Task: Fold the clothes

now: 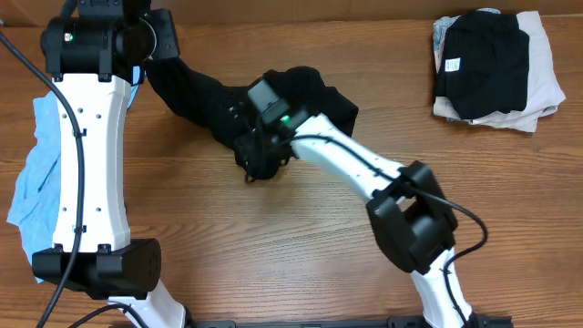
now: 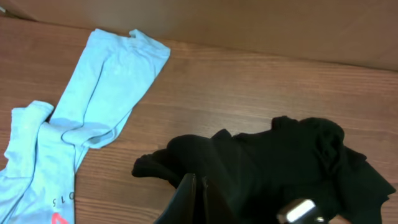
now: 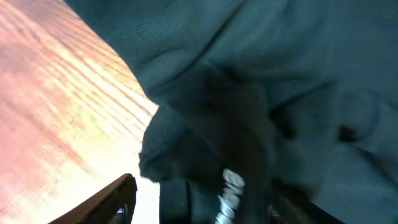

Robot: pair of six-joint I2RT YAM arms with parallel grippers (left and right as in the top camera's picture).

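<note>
I will lower my right gripper onto the dark fold by the white label (image 1: pixel 261 164) (image 3: pixel 217 190) and close it, because the shirt's front lump is still just below and ahead of the open fingers.
The black T-shirt (image 1: pixel 205 100) lies bunched across the middle of the wooden table, one end pulled up toward the back left. There my left gripper (image 1: pixel 153 50) is shut on that end; in the left wrist view its fingers (image 2: pixel 200 196) are pressed together at the edge of the black fabric (image 2: pixel 292 162). My right gripper (image 1: pixel 258 155) is just above the shirt's front lump and is open. Its fingers (image 3: pixel 115 202) stand wide apart with dark cloth (image 3: pixel 280 74) just below and ahead of them. The light-blue shirt (image 1: pixel 36 173) lies crumpled at the left edge, its red mark (image 2: pixel 59 219) just showing.
A stack of folded clothes (image 1: pixel 492 64), a black piece on a pale one, sits at the back right corner. My left arm's white link (image 1: pixel 86 155) stretches over the light-blue shirt. Bare wood (image 1: pixel 273 246) lies in front of the black shirt.
</note>
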